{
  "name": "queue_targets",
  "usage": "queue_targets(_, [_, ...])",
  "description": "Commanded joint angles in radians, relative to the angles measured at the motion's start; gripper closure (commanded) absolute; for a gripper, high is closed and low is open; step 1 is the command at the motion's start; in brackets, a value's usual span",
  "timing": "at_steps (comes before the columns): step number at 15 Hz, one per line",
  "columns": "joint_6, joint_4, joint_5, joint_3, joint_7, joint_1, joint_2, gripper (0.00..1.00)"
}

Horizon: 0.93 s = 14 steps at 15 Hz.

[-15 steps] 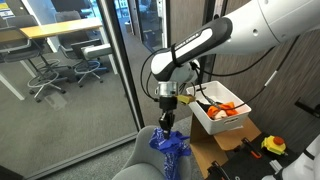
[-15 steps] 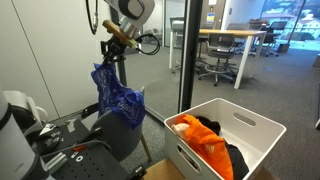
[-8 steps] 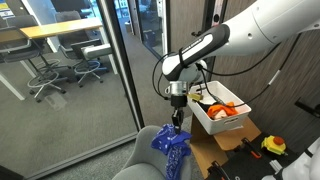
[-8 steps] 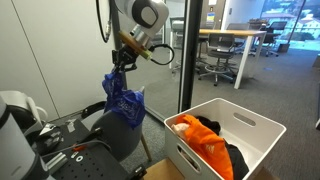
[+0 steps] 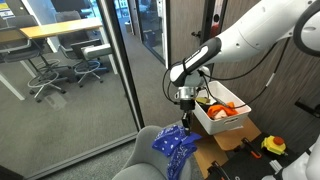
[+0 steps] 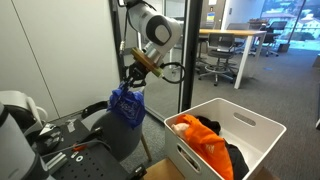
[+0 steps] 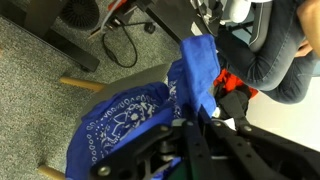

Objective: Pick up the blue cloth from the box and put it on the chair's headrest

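Note:
The gripper will next move down toward the chair's headrest and let go of the fold there, because the cloth already hangs over the chair back.
The blue patterned cloth (image 5: 175, 148) drapes over the grey chair's headrest (image 5: 143, 150) in both exterior views; it also shows as a bunched blue mass (image 6: 127, 104) on the chair back (image 6: 120, 132). My gripper (image 5: 186, 119) is just above the cloth's upper end, shut on a fold of it (image 6: 133, 86). In the wrist view the cloth (image 7: 130, 120) spreads across the headrest below my black fingers (image 7: 190, 135), which pinch its edge. The white box (image 6: 222, 135) holds orange and dark fabric.
A glass partition (image 5: 115, 70) stands behind the chair. The white box (image 5: 222, 115) sits on a cardboard carton beside it. A yellow-black tool (image 5: 273, 145) lies near the box. Office desks and chairs stand beyond the glass. A dark stand with equipment (image 6: 60, 145) is by the chair.
My gripper has moved down and sideways with the cloth. The cloth, which was hanging from my gripper over the chair back before, now lies bunched over the headrest.

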Motion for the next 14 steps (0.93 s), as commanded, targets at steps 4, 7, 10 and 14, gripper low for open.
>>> queue_targets(4, [-0.02,0.069,-0.048,-0.01,-0.006,-0.053,0.133,0.92])
queue_targets(7, [-0.028,0.104,-0.06,-0.009,-0.002,-0.074,0.177,0.92])
queue_targets(10, [-0.03,0.131,-0.066,-0.007,0.003,-0.088,0.206,0.92])
queue_targets(14, [-0.028,0.149,-0.084,-0.012,0.044,-0.088,0.217,0.67])
